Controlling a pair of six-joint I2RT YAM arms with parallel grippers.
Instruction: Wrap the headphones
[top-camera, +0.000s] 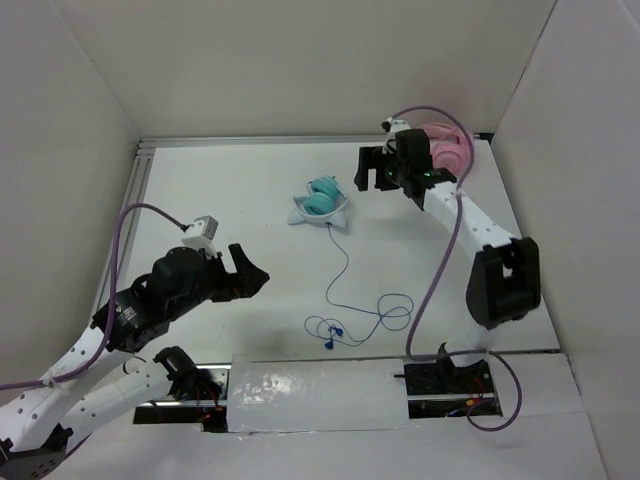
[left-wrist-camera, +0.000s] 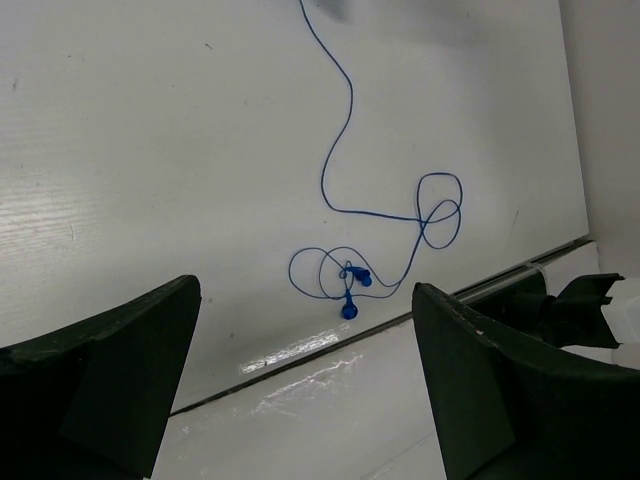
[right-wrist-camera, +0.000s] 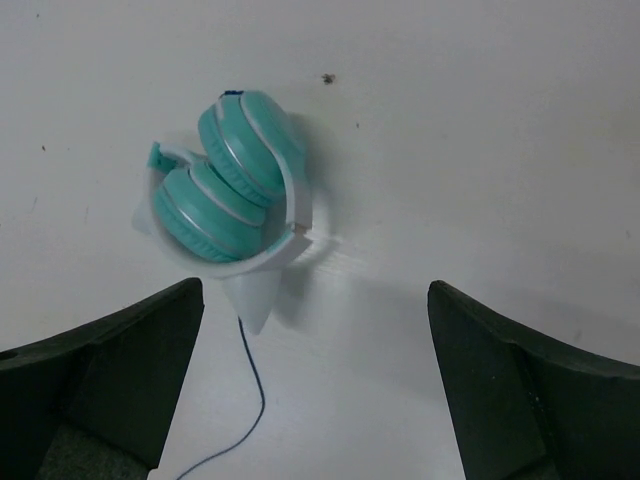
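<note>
My right gripper moves down next, shifting toward the headphones (top-camera: 322, 200) and onto the closest side of their white-grey band.
The teal headphones (top-camera: 322, 200) lie folded on the white table, ear cups stacked, with a white-grey band (right-wrist-camera: 292, 195); in the right wrist view the headphones (right-wrist-camera: 225, 190) sit up and to the left. A thin blue cable (top-camera: 344, 262) runs toward the near edge and ends in loose loops (left-wrist-camera: 440, 205) and two blue earbuds (left-wrist-camera: 348, 308). My right gripper (top-camera: 372, 168) hovers open just right of the headphones; nothing lies between its fingers (right-wrist-camera: 316, 290). My left gripper (top-camera: 255, 270) stands open left of the cable; from its own camera the gripper (left-wrist-camera: 305, 292) faces the earbud loops, which lie beyond it.
Pink headphones (top-camera: 447, 148) rest at the back right corner behind my right arm. White walls close in the table on the left, back and right. A shiny taped plate (top-camera: 315, 395) lies at the near edge between the arm bases.
</note>
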